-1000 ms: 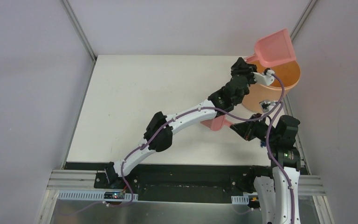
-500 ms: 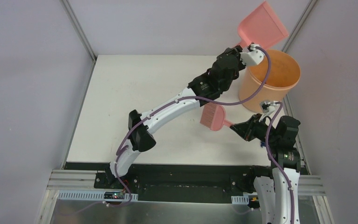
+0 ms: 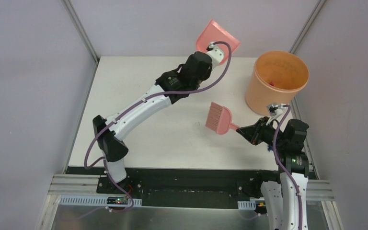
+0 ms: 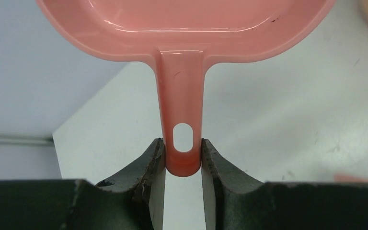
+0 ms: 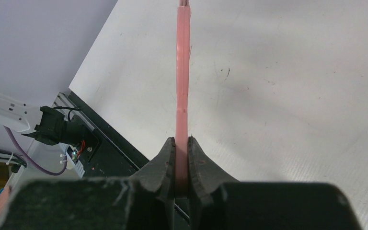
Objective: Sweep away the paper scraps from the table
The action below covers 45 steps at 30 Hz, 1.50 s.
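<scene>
My right gripper lowers leftward in the top view next to release the brush (image 3: 219,118), since bare tabletop by the black strip lies below it that way.
My left gripper (image 3: 212,50) is shut on the handle of the pink dustpan (image 3: 216,35) and holds it raised over the back edge of the white table (image 3: 139,105). In the left wrist view the handle's end (image 4: 183,153) sits pinched between both fingers, and the pan (image 4: 187,24) looks empty. My right gripper (image 3: 247,131) is shut on the handle of the pink brush (image 3: 219,118), whose bristle head hovers over the table's right half. The handle (image 5: 182,72) shows edge-on in the right wrist view. I see no paper scraps on the table; a reddish bit (image 3: 272,82) lies inside the bucket.
An orange round bucket (image 3: 294,84) stands at the table's back right corner, close beyond my right gripper. Grey walls enclose the table on three sides. A black strip (image 3: 172,170) runs along the front edge by the arm bases.
My left arm has swung the dustpan leftward from above the bucket to the back middle of the table. The right arm and the brush have stayed where they were.
</scene>
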{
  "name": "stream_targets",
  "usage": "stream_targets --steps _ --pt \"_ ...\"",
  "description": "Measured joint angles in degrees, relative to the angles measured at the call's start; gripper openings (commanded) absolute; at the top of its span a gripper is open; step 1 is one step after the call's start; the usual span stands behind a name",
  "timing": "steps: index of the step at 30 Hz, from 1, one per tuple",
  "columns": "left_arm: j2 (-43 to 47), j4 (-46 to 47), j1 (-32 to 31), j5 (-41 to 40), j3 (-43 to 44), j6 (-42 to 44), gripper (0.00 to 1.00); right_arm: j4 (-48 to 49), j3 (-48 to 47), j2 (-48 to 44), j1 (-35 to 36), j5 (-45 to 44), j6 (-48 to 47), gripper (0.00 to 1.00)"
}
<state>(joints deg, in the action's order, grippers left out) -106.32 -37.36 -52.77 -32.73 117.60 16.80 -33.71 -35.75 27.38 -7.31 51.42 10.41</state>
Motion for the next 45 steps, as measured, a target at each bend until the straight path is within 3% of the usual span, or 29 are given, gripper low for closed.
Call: stream_targets --steps 5,12,15,20,25,29,34,38,45 --pt "12.44 -3.85 4.07 2.62 -18.78 -7.58 0.00 -0.02 0.00 -0.04 -0.02 0.00 -0.04 0.00" --pt "21.27 -8.13 4.07 5.31 -36.94 -13.25 0.00 -0.17 -0.04 0.02 0.00 0.07 -0.48 0.00" --pt "22.34 -9.16 4.13 6.56 -43.45 -14.64 0.00 -1.88 -1.51 5.16 0.26 1.20 -2.01 0.00" --pt "23.56 -9.57 5.33 9.31 -52.61 -17.38 0.00 -6.12 -8.90 21.90 5.64 3.72 -7.30 0.00" --pt "23.34 -10.69 8.74 12.94 -54.07 -20.35 0.00 -12.15 -17.31 37.11 20.63 -0.44 -14.56 0.00" --pt "20.00 -11.19 11.32 15.19 -53.27 -22.25 0.00 -17.99 -23.12 48.89 27.98 -1.51 -20.37 0.02" --pt "15.54 -11.34 13.14 18.75 -53.16 -23.74 0.00 -22.53 -26.75 61.11 31.19 -1.36 -24.57 0.03" --pt "15.47 -11.28 13.49 21.84 -53.16 -24.13 0.09 -24.55 -29.49 69.11 32.09 -1.03 -25.62 0.03" --pt "15.32 -12.57 13.46 28.65 -53.16 -25.24 0.19 -26.73 -35.39 81.61 32.04 0.74 -26.03 0.21"
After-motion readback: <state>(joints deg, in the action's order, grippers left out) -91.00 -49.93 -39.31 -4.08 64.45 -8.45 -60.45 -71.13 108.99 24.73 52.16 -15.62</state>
